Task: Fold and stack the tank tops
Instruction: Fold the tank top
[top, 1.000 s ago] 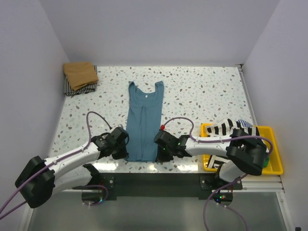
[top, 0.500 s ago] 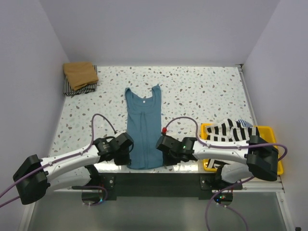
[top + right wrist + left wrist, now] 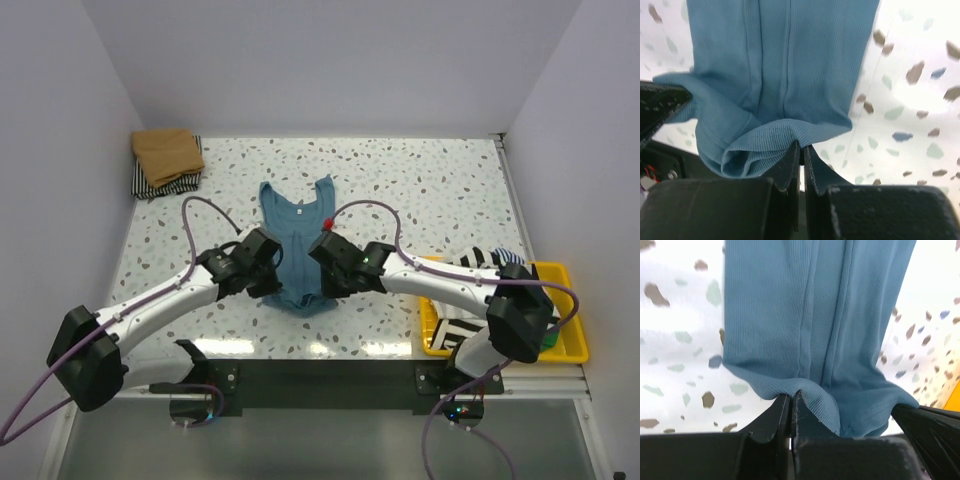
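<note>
I hold both hem corners. Next, my left gripper carries the hem corner outward and down onto the strap base nearer the tan-brown top (image 3: 273, 222) and releases it.
The teal-blue tank top (image 3: 298, 215) lies in the middle of the table, straps toward the far side. Its lower hem is raised off the table and sags between the two grippers. My left gripper (image 3: 268, 281) is shut on the hem's left corner, and the left wrist view shows its jaws (image 3: 791, 397) pinching the ribbed teal cloth (image 3: 815, 315). On the right corner, my right gripper (image 3: 335, 280) is shut too, with the teal fabric (image 3: 780, 60) bunched over its tips (image 3: 801, 147). A black-and-white striped tank top (image 3: 482, 268) lies in the yellow tray.
A folded tan-brown top (image 3: 167, 150) rests on a folded striped one (image 3: 165, 184) at the far left corner. The yellow tray (image 3: 572, 345) sits at the near right edge with something green (image 3: 553, 336) inside. The right arm reaches across from the tray side.
Both grippers have moved from the near edge toward the far side and risen, carrying the teal hem with them. The shirt's visible length has shortened as its lower part lifts.
</note>
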Robot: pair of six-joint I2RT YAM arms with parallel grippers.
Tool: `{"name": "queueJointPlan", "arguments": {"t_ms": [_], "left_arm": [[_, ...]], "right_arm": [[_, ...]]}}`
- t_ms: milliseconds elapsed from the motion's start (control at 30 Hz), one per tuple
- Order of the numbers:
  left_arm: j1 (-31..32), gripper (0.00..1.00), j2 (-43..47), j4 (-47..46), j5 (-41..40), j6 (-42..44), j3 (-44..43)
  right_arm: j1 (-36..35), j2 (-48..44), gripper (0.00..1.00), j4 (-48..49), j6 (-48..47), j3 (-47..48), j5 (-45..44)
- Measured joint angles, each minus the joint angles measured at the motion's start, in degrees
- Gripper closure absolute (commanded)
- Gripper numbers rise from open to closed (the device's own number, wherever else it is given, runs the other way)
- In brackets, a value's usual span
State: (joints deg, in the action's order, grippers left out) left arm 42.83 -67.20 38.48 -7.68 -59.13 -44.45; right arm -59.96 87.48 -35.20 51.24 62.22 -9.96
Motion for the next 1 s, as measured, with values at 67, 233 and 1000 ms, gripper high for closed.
{"name": "queueJointPlan", "arguments": {"t_ms": [67,233,1000], "left_arm": [[-1.55,1.0,-1.66,-0.46,-0.46,1.14,-1.62],[-3.96,1.0,-7.1,-3.43,-1.2,3.76,-7.19],[-23.41,0.36,-38.88,-26.84,3.04,12.26,-21.99]], "right_arm": [[1.64,2.19,0.97,-0.15,-1.31,2.67,-0.07],[5.22,7.89,0.97,0.11,-4.66,9.64,-0.02],[25.94,35.98,0.43,3.54,-13.92,36.46,3.74]]}}
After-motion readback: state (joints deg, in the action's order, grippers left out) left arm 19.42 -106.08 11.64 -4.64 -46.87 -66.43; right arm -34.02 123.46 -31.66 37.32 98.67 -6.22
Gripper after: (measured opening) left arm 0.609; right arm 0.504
